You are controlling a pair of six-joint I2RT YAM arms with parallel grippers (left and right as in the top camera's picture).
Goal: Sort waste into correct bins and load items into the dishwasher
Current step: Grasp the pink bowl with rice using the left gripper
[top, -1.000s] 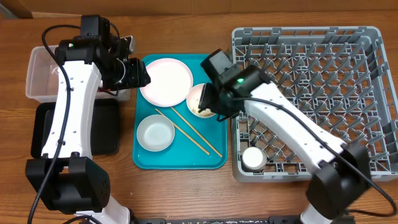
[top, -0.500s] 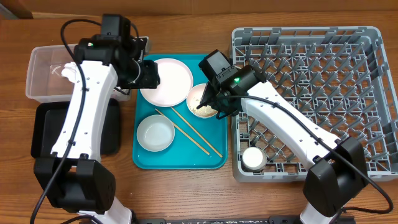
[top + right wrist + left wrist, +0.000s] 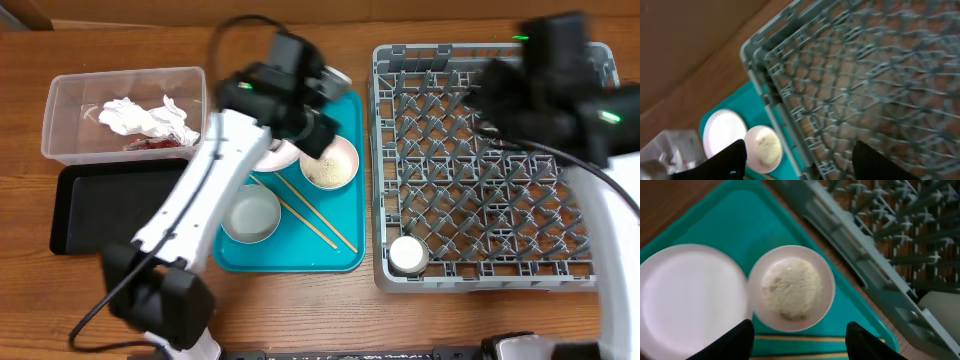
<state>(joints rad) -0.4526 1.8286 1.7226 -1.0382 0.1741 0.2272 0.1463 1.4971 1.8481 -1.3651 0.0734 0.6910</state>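
My left gripper moves down onto the rice bowl's clear rim facing the grey rack next, fingers straddling it, since the plate (image 3: pixel 687 297) crowds one side of the bowl.
A small bowl holding white rice grains (image 3: pixel 330 166) sits on the teal tray (image 3: pixel 345 255). My left gripper (image 3: pixel 316 137) hovers over it, open and empty; in the left wrist view the bowl (image 3: pixel 791 287) lies just ahead of the fingers (image 3: pixel 735 342). The pale plate (image 3: pixel 687 297) is beside it, partly under my left arm in the overhead view (image 3: pixel 280 157). An empty bowl (image 3: pixel 250 213) and two chopsticks (image 3: pixel 305 210) lie on the tray. My right gripper (image 3: pixel 520 85), blurred, is open above the grey rack (image 3: pixel 500 170). The napkin (image 3: pixel 140 115) and red wrapper (image 3: pixel 150 142) lie in the clear tub (image 3: pixel 60 100).
The black tray (image 3: pixel 100 205) lies in front of the tub. A small white cup (image 3: pixel 408 255) stands in the rack's near left corner. The right wrist view shows the rack's corner (image 3: pixel 752 50), the rice bowl (image 3: pixel 765 147) and the plate (image 3: pixel 722 132) below.
My left arm swung right from the tub to above the rice bowl. My right arm left the rice bowl and moved up and right over the rack.
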